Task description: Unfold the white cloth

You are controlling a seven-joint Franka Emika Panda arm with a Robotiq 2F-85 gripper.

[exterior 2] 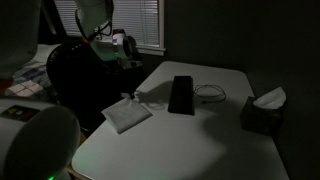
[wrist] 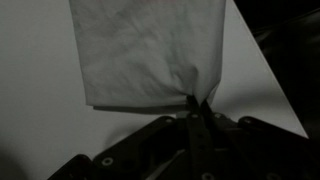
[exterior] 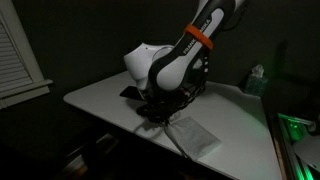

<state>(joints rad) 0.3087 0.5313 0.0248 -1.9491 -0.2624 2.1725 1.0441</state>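
My gripper will next lift the pinched corner, turn, then lower it toward the bare tabletop between the cloth and the black bar to let go of it, because the cloth is still folded.
The white cloth (wrist: pixel 150 50) lies as a folded rectangle on the white table, near the table's edge in both exterior views (exterior: pixel 192 133) (exterior 2: pixel 127 114). In the wrist view my gripper (wrist: pixel 198 102) is shut on the cloth's near corner, and the fabric puckers where the fingers pinch it. In an exterior view the gripper (exterior: pixel 160 110) is low at the cloth's end, partly hidden by the arm. In an exterior view (exterior 2: pixel 133 95) it sits right above the cloth.
A long flat black bar (exterior 2: pixel 182 94) lies mid-table beside a thin cable. A dark tissue box (exterior 2: pixel 262 108) stands at the table's far corner. A green light glows at the side. The table edge (wrist: pixel 270 70) runs close to the cloth.
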